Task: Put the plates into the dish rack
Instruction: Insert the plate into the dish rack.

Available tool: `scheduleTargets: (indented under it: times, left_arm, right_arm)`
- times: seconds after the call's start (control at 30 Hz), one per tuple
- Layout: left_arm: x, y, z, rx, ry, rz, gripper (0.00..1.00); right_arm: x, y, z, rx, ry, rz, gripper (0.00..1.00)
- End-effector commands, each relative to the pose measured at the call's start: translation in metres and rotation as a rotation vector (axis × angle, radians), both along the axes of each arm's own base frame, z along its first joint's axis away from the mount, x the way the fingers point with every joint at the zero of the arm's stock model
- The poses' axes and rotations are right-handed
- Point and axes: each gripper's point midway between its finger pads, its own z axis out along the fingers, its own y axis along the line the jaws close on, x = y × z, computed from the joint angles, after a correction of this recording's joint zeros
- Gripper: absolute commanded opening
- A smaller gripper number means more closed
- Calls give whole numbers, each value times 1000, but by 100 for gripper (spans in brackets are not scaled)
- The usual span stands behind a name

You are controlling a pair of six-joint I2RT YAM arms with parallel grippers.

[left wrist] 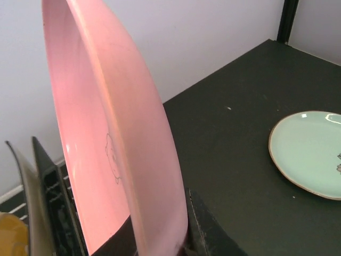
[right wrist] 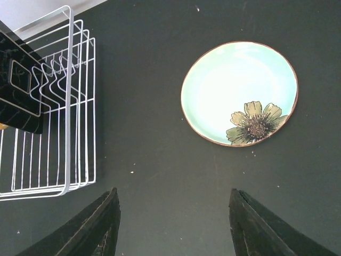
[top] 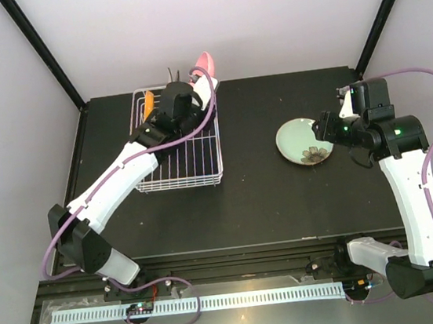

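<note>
The rack's free wires beside the dark square plate are below my left gripper, so I should next lower that gripper with the pink plate (top: 204, 62) and release the plate among those wires.
The round pink plate (left wrist: 106, 133) is held up on edge with my left gripper (left wrist: 160, 242) shut on its near rim. From above, the pink plate (top: 204, 62) is at the far right end of the white wire dish rack (top: 177, 163), under my left gripper (top: 186, 96). A small orange plate (top: 148, 103) stands at the rack's far left. The pale green plate (right wrist: 240, 90) with a dark flower lies flat on the black table. My right gripper (right wrist: 174, 194) hangs open and empty above the table, just short of that plate's near rim. From above, the right gripper (top: 324, 126) is at the green plate's (top: 301, 142) right edge.
A dark square plate (right wrist: 21, 90) stands upright among the tines of the dish rack (right wrist: 69, 106). The rack sits at the table's far left, near the wall and a black frame post (top: 44, 49). Black tabletop (top: 268, 195) lies between the rack and the green plate.
</note>
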Motion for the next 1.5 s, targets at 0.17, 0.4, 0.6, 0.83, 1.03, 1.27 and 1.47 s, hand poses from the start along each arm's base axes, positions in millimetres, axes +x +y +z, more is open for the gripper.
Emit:
scheduleTargets:
  times: [0.17,0.4,0.6,0.83,1.03,1.27,1.47]
  left_arm:
    - [13,-20,-13,-134,-2,-90,2]
    - [32,-3,-37,-166,-64,-9,2]
    - [47,7,-51,-231,-128,30,2]
    - [75,21,-60,-331,-154,47,2]
    - [96,23,-64,-351,-155,45,2]
    - [104,25,-78,-358,-121,53,2]
    - [97,29,-87,-325,-81,64,2]
  right_arm:
    - [2,-4,-8,-14,10,-20,57]
    - [-5,-9,-21,-47,39,-26,57]
    - [-7,-10,-35,-59,76,-25,57]
    - [-5,-11,-43,-69,103,-28,57]
    - [-3,-13,-52,-81,130,-34,57]
    - [2,-12,-55,-82,140,-37,57]
    - [4,-12,-62,-82,154,-37,57]
